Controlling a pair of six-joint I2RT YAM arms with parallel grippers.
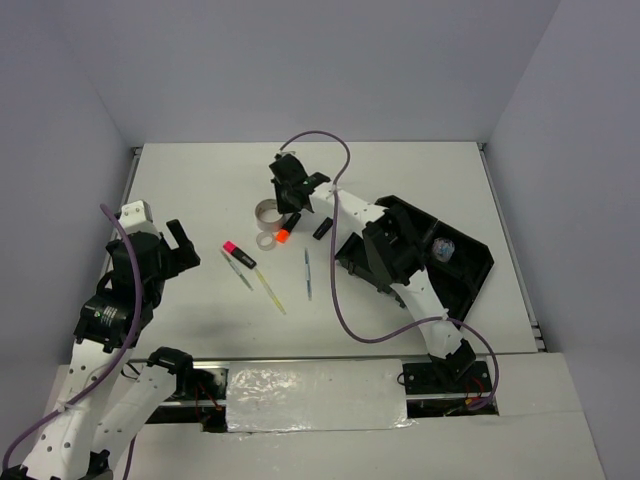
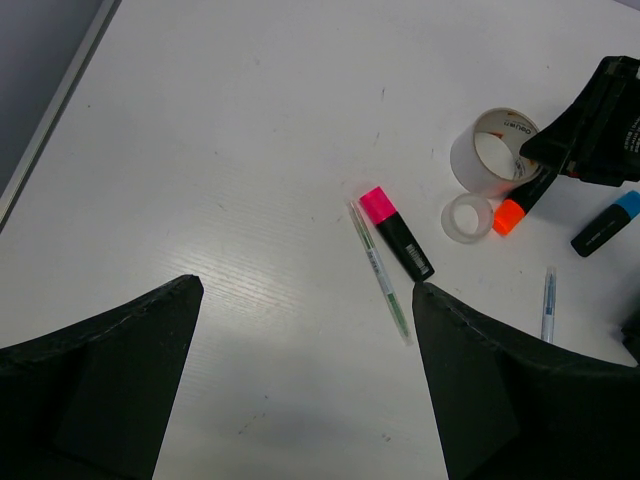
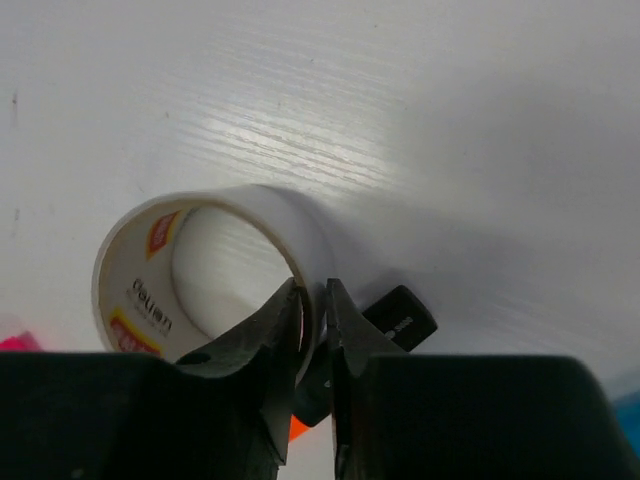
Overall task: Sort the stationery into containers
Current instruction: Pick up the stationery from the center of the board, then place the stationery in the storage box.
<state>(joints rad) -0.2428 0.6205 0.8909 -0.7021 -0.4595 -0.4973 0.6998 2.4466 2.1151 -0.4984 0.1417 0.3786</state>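
Observation:
I need to lift the large tape roll (image 1: 266, 211) with my right gripper, carry it over the tray's far section (image 1: 413, 217), lower it and release it, because it stands outside the tray.
My right gripper (image 3: 315, 305) is shut on the wall of the large clear tape roll (image 3: 230, 215), one finger inside and one outside; the roll (image 1: 266, 211) stands on the table. An orange-capped highlighter (image 1: 285, 230) lies just to the right and front of it. Nearby lie a small tape roll (image 1: 266, 240), a blue-capped highlighter (image 1: 322, 228), a pink-capped highlighter (image 2: 397, 232), a grey pen (image 2: 380, 272), a yellow pen (image 1: 270, 290) and a blue pen (image 1: 307, 272). The black organizer tray (image 1: 470, 270) sits at the right. My left gripper (image 2: 305, 290) is open and empty, above bare table left of the pens.
A small pale item (image 1: 444, 250) lies in a tray compartment. The right arm's links (image 1: 385, 245) pass over the tray's left side. A purple cable (image 1: 340, 290) hangs over the table near the blue pen. The table's raised edges run left and right.

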